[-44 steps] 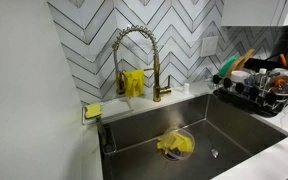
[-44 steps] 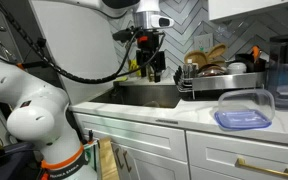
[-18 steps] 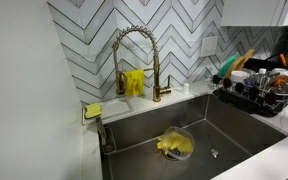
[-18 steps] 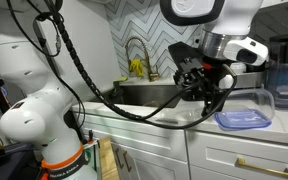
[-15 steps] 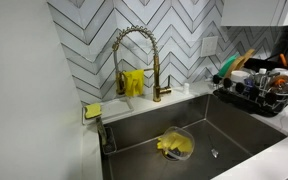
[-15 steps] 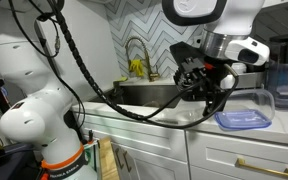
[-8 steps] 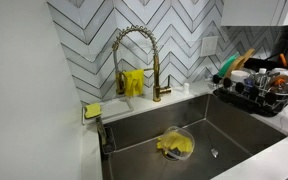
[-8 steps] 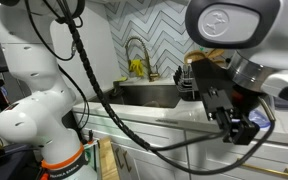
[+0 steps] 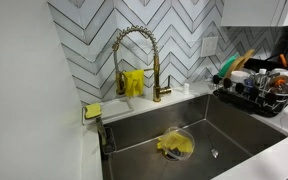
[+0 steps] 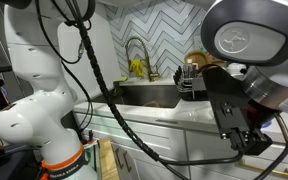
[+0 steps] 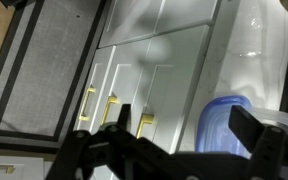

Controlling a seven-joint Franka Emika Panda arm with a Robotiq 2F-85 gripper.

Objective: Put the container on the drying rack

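Note:
I need to turn my gripper and move it to the right in the wrist view, toward the container's blue edge [image 11: 220,105]. Then I need to lower it onto that edge.
The container [image 11: 220,128] is a clear tub with a blue lid. It stands on the white counter [image 11: 249,50] and shows in the wrist view, between my fingers and toward the right one. My gripper [image 11: 181,112] is open and empty above it, apart from it. In an exterior view my gripper [image 10: 252,138] hangs low at the right, close to the camera, and my arm hides the container. The black drying rack [image 9: 260,92] holds several dishes right of the sink; it also shows behind my arm [image 10: 190,78].
The steel sink [image 9: 234,130] holds a yellow cloth in a bowl [image 9: 175,145]. A gold faucet [image 9: 136,55] stands behind it. White cabinet doors with gold handles [image 11: 87,106] are below the counter edge.
My arm has swung to the counter on the right and dropped lower. It now covers the container in the exterior view. The sink view is unchanged.

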